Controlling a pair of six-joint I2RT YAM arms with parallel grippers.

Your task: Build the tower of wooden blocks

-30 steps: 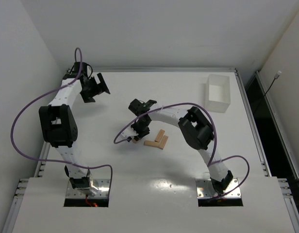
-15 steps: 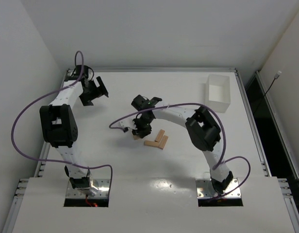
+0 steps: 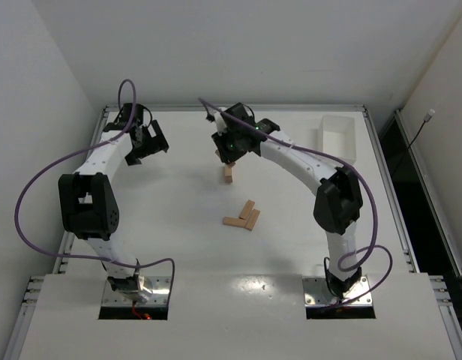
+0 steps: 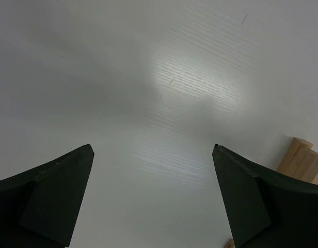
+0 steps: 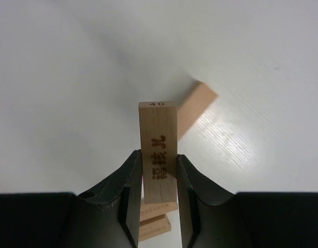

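The held block turns with my right gripper into line with the tower next. Then it goes down onto the tower's top for release, since the tower lies crooked below the gripper.
My right gripper (image 5: 159,155) is shut on a tan wood block (image 5: 158,129) with dark engraved marks, which sticks out past the fingertips. In the top view the right gripper (image 3: 232,152) hangs over the far middle of the table. A low tower of blocks shows beneath the held block, and a group (image 3: 247,208) of three loose blocks lies nearer the middle. My left gripper (image 3: 156,139) is open at the far left, and the left gripper (image 4: 153,147) holds nothing.
A white tray (image 3: 337,136) stands at the far right of the table. The tower (image 4: 303,157) shows at the right edge of the left wrist view. Purple cables loop off both arms.
My right arm has lifted a block from beside the loose blocks and carried it to the far middle. The left gripper has shifted slightly to the front.
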